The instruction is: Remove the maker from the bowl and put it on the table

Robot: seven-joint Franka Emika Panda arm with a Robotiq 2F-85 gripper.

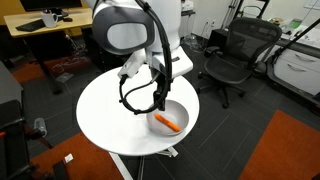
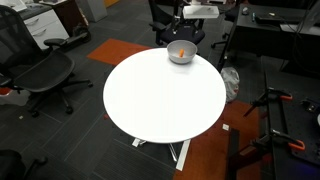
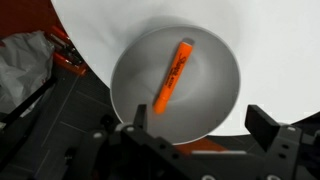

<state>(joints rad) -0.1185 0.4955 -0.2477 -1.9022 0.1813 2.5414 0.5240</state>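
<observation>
The robot will next lower its gripper into the bowl, with its open fingers around the orange marker [image 1: 168, 123] [image 3: 173, 76], because the marker still lies in the bowl below them.
The orange marker [image 3: 173, 76] lies inside the light grey bowl [image 3: 210, 105], slanted across its middle. The bowl stands near the edge of the round white table [image 1: 105, 110]. In an exterior view the marker [image 1: 168, 123] shows in the bowl [image 1: 180, 108], with my gripper [image 1: 160, 100] just above the bowl's rim. In the wrist view my gripper [image 3: 196, 122] is open and empty, its fingers spread above the bowl's near side. The bowl [image 2: 181, 57] and marker [image 2: 182, 52] also show at the table's far edge [image 2: 160, 100].
Black office chairs [image 1: 235, 55] stand beyond the table. A wooden desk [image 1: 45, 25] is at the back. Dark carpet with orange patches [image 1: 290, 145] surrounds the table. A white bag [image 3: 25, 70] lies on the floor beside the table.
</observation>
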